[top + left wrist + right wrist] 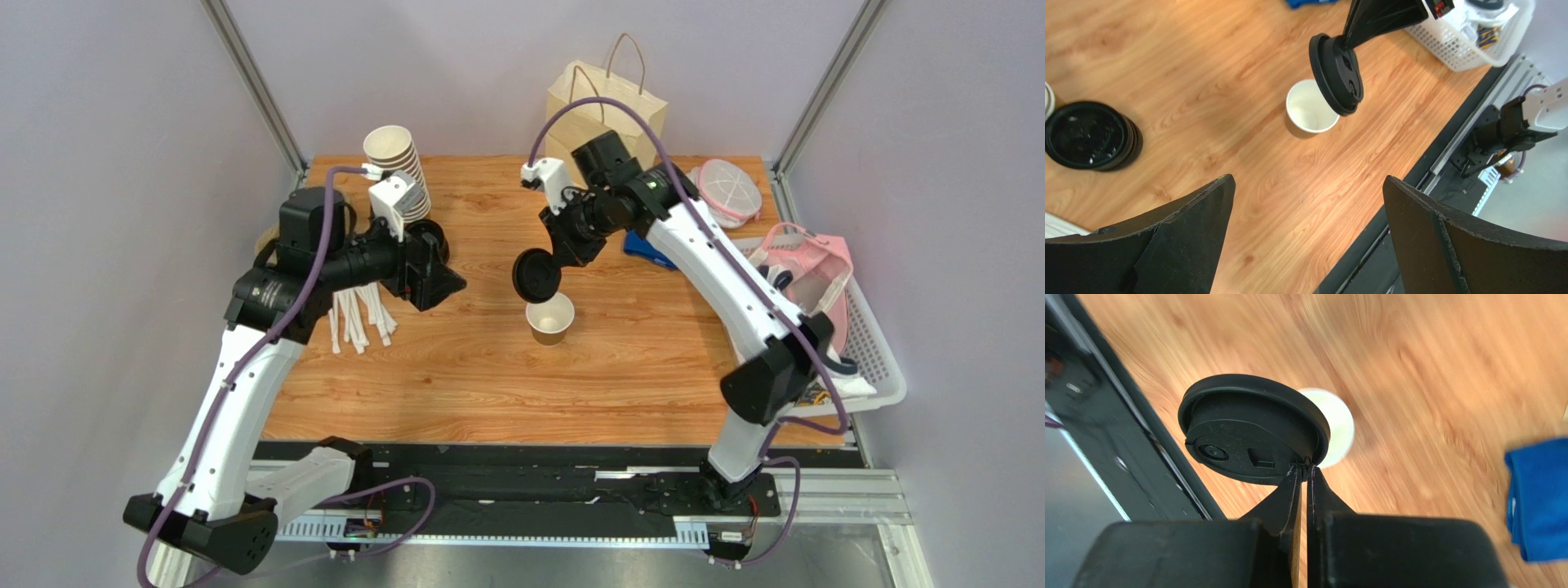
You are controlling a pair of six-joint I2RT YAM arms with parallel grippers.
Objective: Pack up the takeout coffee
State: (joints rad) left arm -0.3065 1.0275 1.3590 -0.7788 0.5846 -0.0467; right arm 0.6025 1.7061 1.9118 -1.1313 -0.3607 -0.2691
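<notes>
Next, my right gripper brings the black lid down over the cup's opening (550,311) (1338,425) below it and releases, since the cup still stands lidless.
The takeout coffee's brown kraft cup (550,317) stands lidless and upright on the wooden table, its white inside showing (1311,107). A round black lid (536,275) hangs tilted just above it and to its left. My right gripper (1303,468) is shut on the lid's rim (1250,435), and the cup (1333,425) peeks out behind the lid. My left gripper (1308,179) is open with nothing between its fingers. It hovers to the left of the cup (448,284), well apart from it.
A stack of white-rimmed cups (395,153) and white sticks (362,319) lie at the left. Loose black lids (1091,135) sit stacked nearby. A paper bag (607,104) stands at the back. A white basket (859,331) is at the right, a blue cloth (1536,499) beside it.
</notes>
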